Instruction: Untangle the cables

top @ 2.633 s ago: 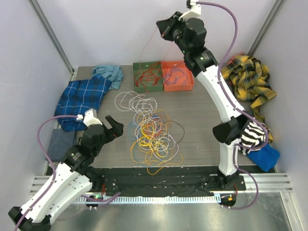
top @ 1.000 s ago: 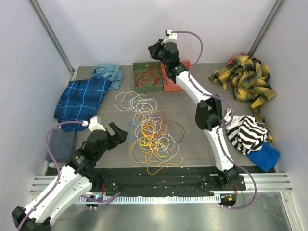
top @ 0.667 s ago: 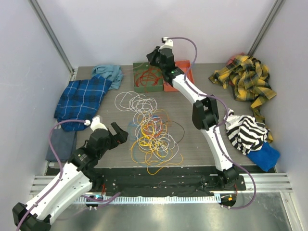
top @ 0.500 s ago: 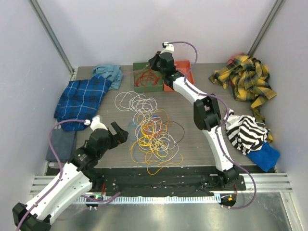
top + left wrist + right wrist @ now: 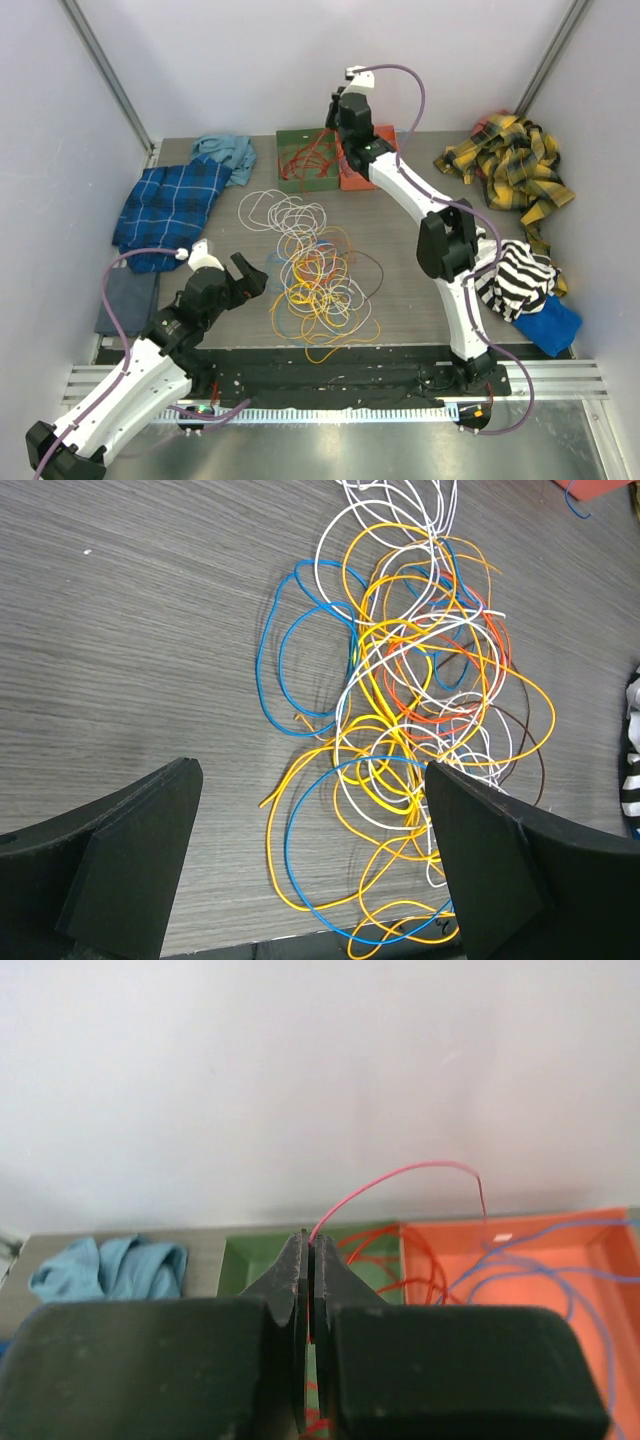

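My right gripper needs to lower and shift to the left in the top view, over the green tray [image 5: 305, 160], because the other red cables lie there.
A tangle of thin yellow, orange, white and blue cables [image 5: 318, 275] lies mid-table; it also shows in the left wrist view [image 5: 400, 690]. My left gripper [image 5: 240, 275] is open and empty just left of the tangle, its fingers [image 5: 130, 860] apart above the near end of the pile. My right gripper [image 5: 333, 125] is shut on a thin red cable [image 5: 395, 1178] above the green tray [image 5: 305, 160], which holds red cables. The cable's free end arcs up from the shut jaws. The orange tray [image 5: 560, 1290] holds blue cables.
A blue plaid cloth [image 5: 170, 205] and a light blue cloth [image 5: 225, 150] lie at the left. A yellow plaid cloth [image 5: 515, 160], a striped cloth [image 5: 520, 280] and a blue cloth [image 5: 550, 325] lie at the right. A dark grey pad [image 5: 125, 300] sits at the near left.
My right gripper came down from high above the trays to just over the green tray, still shut on the red cable. My left gripper moved slightly nearer the tangle.
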